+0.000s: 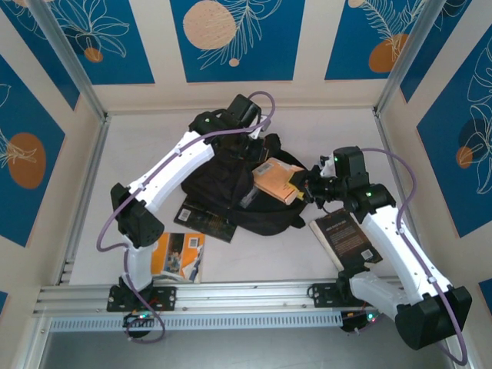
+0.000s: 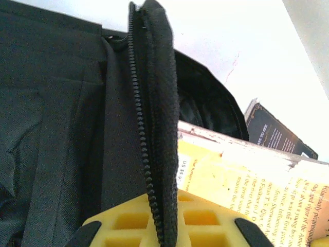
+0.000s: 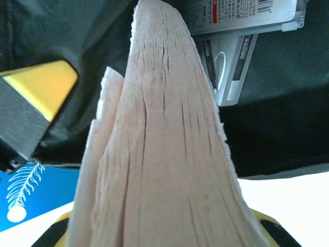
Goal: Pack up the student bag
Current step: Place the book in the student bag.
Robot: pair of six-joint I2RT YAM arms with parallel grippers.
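Note:
My right gripper will next move down into the bag's opening (image 1: 267, 203) (image 3: 272, 72), toward the bag's raised flap, and release the yellow paperback book. The opening is wide open below my right gripper.
The student bag (image 1: 223, 196), a big black backpack, lies in the middle of the table with its mouth toward the right. My left gripper (image 1: 250, 144) reaches over its far side. In the left wrist view this gripper (image 2: 164, 226) is shut on the bag's zipper edge (image 2: 154, 123) and holds the flap up. My right gripper (image 1: 307, 188) is shut on a yellow paperback book (image 1: 277, 181) that is tilted at the bag's opening. The right wrist view has the book's page edges (image 3: 164, 154) running up between the jaws of that gripper (image 3: 164, 229). The book's yellow cover (image 2: 247, 180) lies beside the raised flap.
A dark book (image 1: 346, 238) lies under my right arm near the front edge. A flat dark book with gold print (image 1: 206, 219) pokes out from under the bag's front left. An orange booklet (image 1: 178, 256) lies by the left arm's base. White packets (image 3: 241, 31) sit inside the bag.

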